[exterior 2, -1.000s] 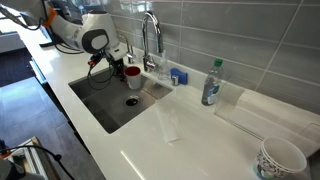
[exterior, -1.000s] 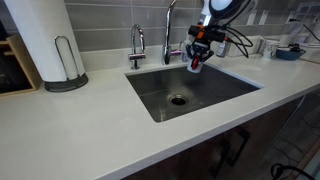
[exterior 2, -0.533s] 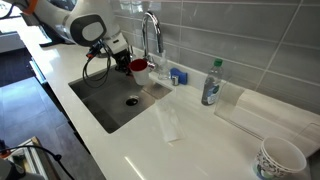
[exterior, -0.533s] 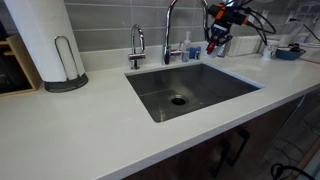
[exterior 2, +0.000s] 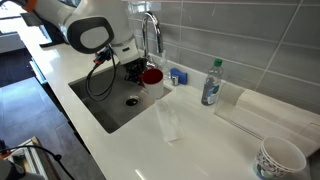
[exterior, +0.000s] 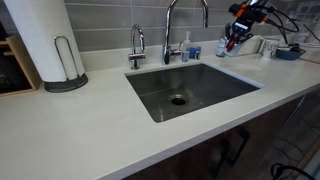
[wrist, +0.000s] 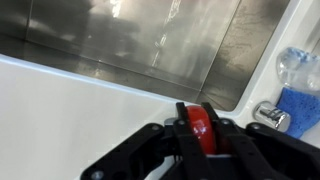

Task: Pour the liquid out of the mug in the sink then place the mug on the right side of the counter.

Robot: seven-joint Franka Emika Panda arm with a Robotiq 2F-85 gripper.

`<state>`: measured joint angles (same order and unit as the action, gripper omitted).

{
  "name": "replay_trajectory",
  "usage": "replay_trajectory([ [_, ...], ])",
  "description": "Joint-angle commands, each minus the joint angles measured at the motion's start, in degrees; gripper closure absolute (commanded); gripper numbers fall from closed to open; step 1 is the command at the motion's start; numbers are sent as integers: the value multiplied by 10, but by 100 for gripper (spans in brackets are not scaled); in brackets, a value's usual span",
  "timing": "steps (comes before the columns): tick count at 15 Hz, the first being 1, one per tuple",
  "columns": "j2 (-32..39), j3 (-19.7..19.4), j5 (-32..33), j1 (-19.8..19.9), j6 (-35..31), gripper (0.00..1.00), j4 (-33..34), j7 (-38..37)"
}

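Note:
My gripper lowers the mug [exterior: 231, 44] down and away from the sink's edge onto the counter beside it next, to release the mug's handle, since the mug hangs in midair.
My gripper [wrist: 202, 128] is shut on the small white mug with a red inside [wrist: 201, 133]. In both exterior views the mug [exterior: 231, 44] [exterior 2: 152, 75] hangs in the air over the edge of the stainless-steel sink [exterior: 190, 88] [exterior 2: 112, 102], near the tall faucet [exterior 2: 152, 35]. The sink has a round drain hole [exterior: 178, 100] in the middle. In the wrist view the sink [wrist: 140, 40] lies behind the mug and a strip of the off-white counter [wrist: 70, 110] lies below it. The counter [exterior: 90, 130] [exterior 2: 190, 145] surrounds the sink.
A paper towel roll [exterior: 45, 40] stands at one end of the counter. A clear bottle [exterior 2: 211, 83], a clear glass [exterior 2: 169, 123], a patterned paper cup [exterior 2: 280, 158], a blue bowl [exterior: 288, 52] and a blue sponge [exterior 2: 178, 76] are on the other side.
My gripper has carried the mug up and sideways from over the sink basin past the faucet toward the counter beside the sink.

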<state>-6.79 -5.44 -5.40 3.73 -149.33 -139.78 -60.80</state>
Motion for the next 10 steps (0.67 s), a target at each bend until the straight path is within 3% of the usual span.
replay_trajectory([
  [1,1,8,-5,14,1,81,0,7],
  [5,1,9,-6,14,2,81,1,9],
  [6,1,9,-6,14,2,95,1,9],
  [10,22,6,24,25,33,95,13,-12],
])
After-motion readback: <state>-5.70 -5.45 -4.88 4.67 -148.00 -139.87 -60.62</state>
